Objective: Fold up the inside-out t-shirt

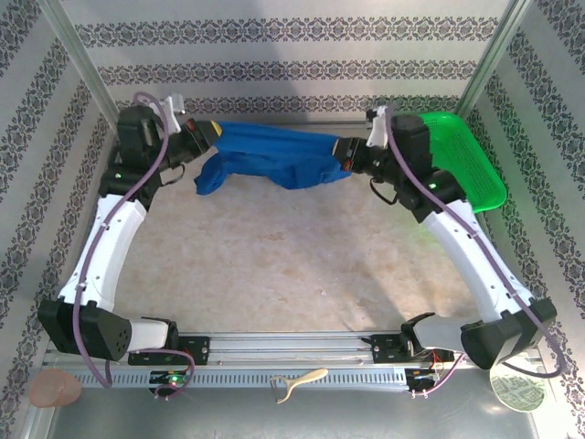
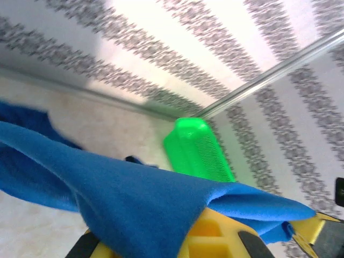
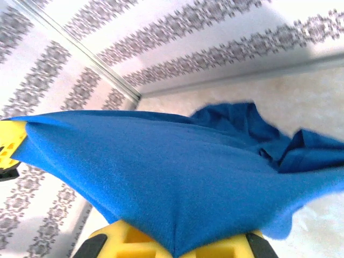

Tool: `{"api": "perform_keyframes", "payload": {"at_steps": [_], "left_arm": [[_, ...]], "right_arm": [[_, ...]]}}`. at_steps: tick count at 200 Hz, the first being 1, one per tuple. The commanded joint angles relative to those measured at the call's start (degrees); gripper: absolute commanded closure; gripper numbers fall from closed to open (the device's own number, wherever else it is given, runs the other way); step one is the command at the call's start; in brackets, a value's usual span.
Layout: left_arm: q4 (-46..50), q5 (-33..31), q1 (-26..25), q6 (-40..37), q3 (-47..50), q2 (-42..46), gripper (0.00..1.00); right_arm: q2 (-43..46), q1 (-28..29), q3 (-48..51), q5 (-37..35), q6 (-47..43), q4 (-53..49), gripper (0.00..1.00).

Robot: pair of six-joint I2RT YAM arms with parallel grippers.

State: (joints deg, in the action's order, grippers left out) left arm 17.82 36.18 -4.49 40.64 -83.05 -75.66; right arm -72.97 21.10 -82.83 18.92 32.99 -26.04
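Note:
Next, my left gripper lowers and draws back over the bare tabletop to release the shirt's end there, since the shirt still hangs stretched in the air.
The royal-blue t-shirt [image 1: 274, 154] hangs stretched between both grippers near the back wall, its lower part sagging toward the table. My left gripper [image 1: 208, 133] is shut on the shirt's left end, and my right gripper [image 1: 345, 151] is shut on its right end. In the left wrist view blue cloth [image 2: 123, 199] drapes over the yellow fingers [image 2: 215, 236]. The right wrist view has the same fabric [image 3: 177, 177] pulled taut and pinched down into the yellow fingers [image 3: 129, 244]. The chest graphic is hidden.
A green plastic mesh basket [image 1: 471, 160] leans at the back right corner, just behind my right arm; it appears again as the green basket [image 2: 196, 150] past the cloth. The beige tabletop [image 1: 292, 265] lies bare in front. Patterned walls close in on three sides.

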Motion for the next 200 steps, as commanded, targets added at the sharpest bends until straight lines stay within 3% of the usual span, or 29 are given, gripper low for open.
{"api": "perform_keyframes", "payload": {"at_steps": [1,62,99,104,110,117,124,135,154,200], "left_arm": [[8.9,2.2,0.4,2.8,-2.3,-2.3,1.00],[1.1,4.2,-0.5,12.4,10.6,9.3,1.00],[-3.1,1.2,-0.5,12.4,17.7,1.1,1.00],[-4.7,1.4,-0.5,12.2,18.3,-1.0,0.97],[-6.6,1.6,-0.5,11.9,18.5,-3.6,0.89],[-7.5,1.7,-0.4,11.4,18.3,-6.7,0.70],[-7.9,1.7,-0.3,10.0,17.8,-9.5,0.56],[-4.6,0.1,-0.4,5.9,16.1,-12.6,0.42],[1.9,-5.0,-0.6,-1.4,16.2,-12.3,0.30],[11.0,-18.5,-4.3,-12.2,25.7,-4.3,0.25]], "right_arm": [[0.0,-1.5,-2.8,3.1,-1.4,-9.7,1.00],[8.4,-1.8,6.4,5.0,1.9,-9.5,1.00],[-2.7,-5.6,10.1,2.2,1.0,-5.0,1.00],[-5.0,-6.2,10.0,1.6,0.6,-4.3,0.92],[-7.7,-7.1,9.7,1.2,0.4,-3.5,0.73],[-10.5,-8.1,9.5,1.1,-0.3,-2.2,0.52],[-12.6,-8.6,9.4,0.2,-0.9,-1.4,0.41],[-13.9,-8.9,9.8,-1.6,-2.1,-1.1,0.37],[-11.3,-8.3,13.4,-2.9,-3.1,-1.4,0.37],[-0.6,-3.5,27.0,-7.1,-1.4,1.1,0.38]]}}
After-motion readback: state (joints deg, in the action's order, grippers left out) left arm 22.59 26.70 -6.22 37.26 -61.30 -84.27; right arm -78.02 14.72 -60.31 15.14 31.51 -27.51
